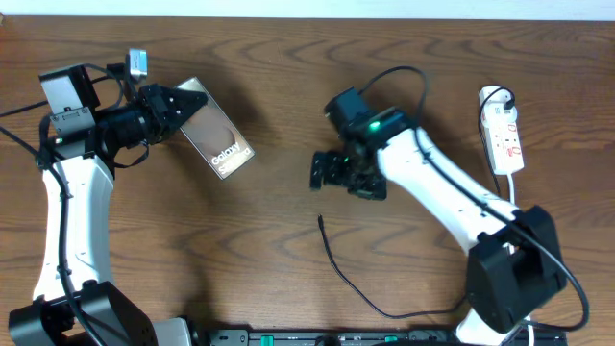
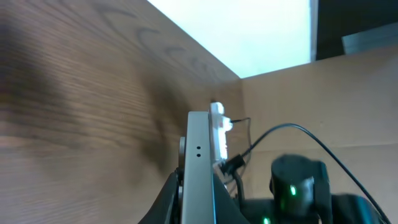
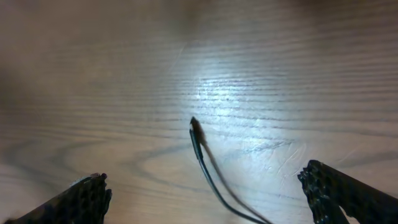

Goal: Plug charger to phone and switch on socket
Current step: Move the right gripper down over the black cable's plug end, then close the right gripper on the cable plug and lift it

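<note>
My right gripper needs to move down, back and to the left in the overhead view next, onto the charger's plug end (image 1: 322,225) (image 3: 195,137), because it lies loose below the gripper's open fingers.
My left gripper (image 1: 181,104) is shut on one end of the phone (image 1: 219,141), a shiny slab with white "Galaxy" text, held at the left of the table. In the left wrist view the phone (image 2: 199,155) shows edge-on as a grey strip between the dark jaws of the left gripper (image 2: 198,190). The charger (image 1: 332,258) lies loose on the table, its plug tip (image 1: 320,221) below my right gripper (image 1: 332,171). The right wrist view shows the charger tip (image 3: 194,125) on the wood, ahead of the open right gripper (image 3: 211,199), which touches nothing. The white socket (image 1: 502,130) lies at the far right.
The charger cable curves toward the front edge of the table (image 1: 404,312). The right arm's black cable loops above its wrist (image 1: 408,77). In the left wrist view the socket (image 2: 217,127) and the right arm (image 2: 298,186) show beyond the phone. The brown wooden table (image 1: 269,240) fills the view.
</note>
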Controlling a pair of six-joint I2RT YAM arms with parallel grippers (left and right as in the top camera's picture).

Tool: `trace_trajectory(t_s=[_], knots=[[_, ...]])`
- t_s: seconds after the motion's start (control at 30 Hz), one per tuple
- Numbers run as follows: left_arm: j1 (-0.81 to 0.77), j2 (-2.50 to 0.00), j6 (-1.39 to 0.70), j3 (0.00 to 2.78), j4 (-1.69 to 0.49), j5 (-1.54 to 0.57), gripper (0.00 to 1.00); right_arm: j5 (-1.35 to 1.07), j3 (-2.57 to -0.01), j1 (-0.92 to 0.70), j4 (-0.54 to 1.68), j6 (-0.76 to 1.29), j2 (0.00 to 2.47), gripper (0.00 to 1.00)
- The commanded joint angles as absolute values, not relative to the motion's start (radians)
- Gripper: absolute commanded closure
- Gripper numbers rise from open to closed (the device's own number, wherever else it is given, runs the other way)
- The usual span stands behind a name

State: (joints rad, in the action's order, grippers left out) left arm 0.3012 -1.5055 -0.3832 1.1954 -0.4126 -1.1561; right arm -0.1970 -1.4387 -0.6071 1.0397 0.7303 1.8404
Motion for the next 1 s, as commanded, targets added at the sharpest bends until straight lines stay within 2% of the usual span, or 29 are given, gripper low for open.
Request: trace_trajectory(t_s=[0.0,0.13,0.33,0.37,0.43,0.53,0.73,0.83,0.97], knots=[[0.305,-1.496,-0.344,1.196,-0.415,-1.132,0.92,-0.11,-1.437,-0.672,1.044,0.767,1.874,0.04],[0.305,-1.496,-0.344,1.196,-0.415,-1.132,0.92,-0.103,-1.436,-0.708,1.049,0.771,1.906,0.06],[0.305,-1.496,-0.34,1.196,-0.415,-1.132,0.93,-0.104,-1.434,-0.732,1.06,0.773,1.984,0.19],[0.305,-1.496,-0.34,1.196,-0.415,-1.132,0.93,-0.108,-1.434,-0.738,1.065,0.773,2.014,0.28],[0.305,-1.496,-0.336,1.196,-0.415,-1.132,0.93,-0.11,-1.434,-0.745,1.072,0.773,2.034,0.39],[0.305,-1.496,-0.332,1.196,-0.415,-1.132,0.93,-0.11,-1.434,-0.764,1.071,0.769,2.047,0.37],[0.305,-1.496,-0.329,1.196,-0.415,-1.132,0.93,-0.11,-1.432,-0.779,1.07,0.768,2.048,0.27],[0.305,-1.496,-0.329,1.196,-0.416,-1.132,0.93,-0.111,-1.429,-0.779,1.065,0.749,2.048,0.29],[0.305,-1.496,-0.329,1.196,-0.419,-1.132,0.92,-0.112,-1.427,-0.78,1.063,0.731,2.048,0.39]])
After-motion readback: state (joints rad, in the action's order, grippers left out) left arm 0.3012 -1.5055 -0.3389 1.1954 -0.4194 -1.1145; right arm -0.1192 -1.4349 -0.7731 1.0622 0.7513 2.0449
